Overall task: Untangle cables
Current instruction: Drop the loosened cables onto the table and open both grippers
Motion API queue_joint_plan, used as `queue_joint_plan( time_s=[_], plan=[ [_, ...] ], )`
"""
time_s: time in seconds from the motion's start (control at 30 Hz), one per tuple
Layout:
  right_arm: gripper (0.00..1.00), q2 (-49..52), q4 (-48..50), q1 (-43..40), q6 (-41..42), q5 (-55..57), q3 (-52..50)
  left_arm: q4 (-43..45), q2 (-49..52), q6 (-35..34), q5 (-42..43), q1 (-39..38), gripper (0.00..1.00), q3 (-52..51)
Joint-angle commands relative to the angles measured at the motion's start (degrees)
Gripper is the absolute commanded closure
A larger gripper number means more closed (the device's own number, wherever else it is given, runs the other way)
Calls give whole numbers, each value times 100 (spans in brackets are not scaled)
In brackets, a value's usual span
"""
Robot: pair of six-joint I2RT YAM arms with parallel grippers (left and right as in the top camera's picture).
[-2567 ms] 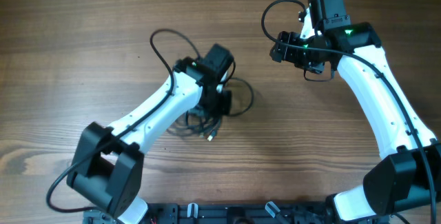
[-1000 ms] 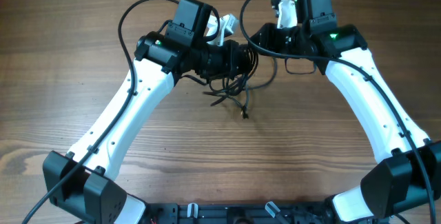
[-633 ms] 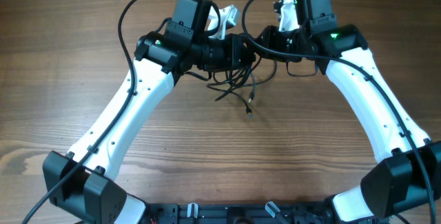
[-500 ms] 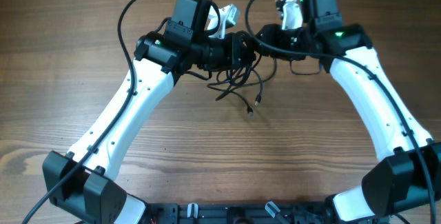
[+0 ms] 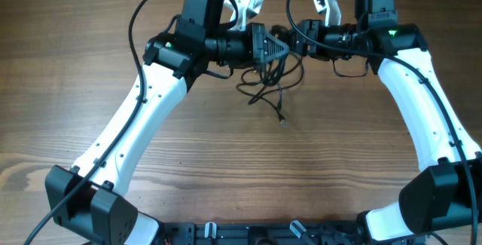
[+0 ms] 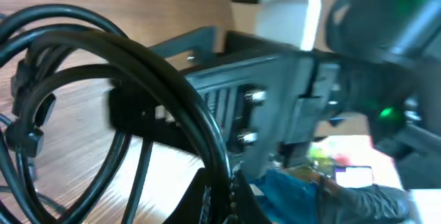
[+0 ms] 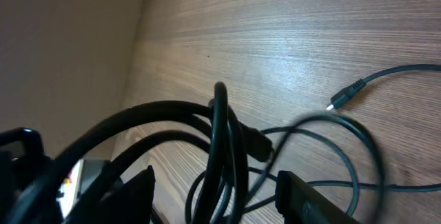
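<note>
I should move my left gripper left in the overhead view next, over the bare tabletop, and release the cable piece, as the cables bunch between both grippers.
The cables (image 5: pixel 269 79) are thin black cords in a loose tangle, hanging between my two grippers at the far middle of the table. One plug end (image 5: pixel 282 119) dangles toward the front. My left gripper (image 5: pixel 269 47) is shut on a cable strand; in the left wrist view the cables (image 6: pixel 103 65) loop large in front of the jaws (image 6: pixel 222 200). My right gripper (image 5: pixel 298 35) faces the left one, close to it. In the right wrist view its fingers (image 7: pixel 220 200) stand partly open with the cables (image 7: pixel 222 145) passing between them, and a plug tip (image 7: pixel 341 100) lies on the wood.
The wooden table (image 5: pixel 90 64) spreads all round. The thick black arm cables arc above each wrist, one on the left (image 5: pixel 139 15) and one on the right (image 5: pixel 295 0). The right gripper's body (image 6: pixel 275 107) fills the left wrist view just behind the cables.
The tangle went from lying on the table under the left gripper to being held up between both grippers. In the last half second the right arm has moved right and the dangling cords shifted with it.
</note>
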Motion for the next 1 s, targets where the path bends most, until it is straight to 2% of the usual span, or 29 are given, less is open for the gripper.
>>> queue_joint_plan(
  time_s=[0.0, 0.07, 0.13, 0.2, 0.33, 0.53, 0.7, 0.87, 0.97],
  plan=[
    [43, 168, -13, 149, -76, -114, 57, 295, -94, -262, 553, 15, 96, 107],
    [55, 216, -15, 166, -31, -109, 57, 411, -94, -264, 686, 15, 96, 107],
    [73, 212, 9, 129, 352, 299, 57, 409, -94, -262, 686, 17, 96, 107],
    [83, 214, 22, -15, 428, 323, 57, 411, -94, -262, 686, 63, 96, 107],
    [93, 203, 4, -638, 518, 122, 59, 247, -94, -262, 437, 396, 96, 107],
    [96, 201, -592, -1784, 343, -2, 59, -933, -94, -221, -1384, 922, 96, 107],
    [96, 201, -686, -2157, 247, 236, 59, -1453, -94, -195, -2273, 979, 96, 107],
    [96, 201, -588, -2297, 870, 197, 59, -2402, -94, -195, -3263, 979, 95, 103],
    [96, 203, -479, -2293, 1078, -264, 59, -3139, -92, -195, -3768, 979, 95, 42]
  ],
)
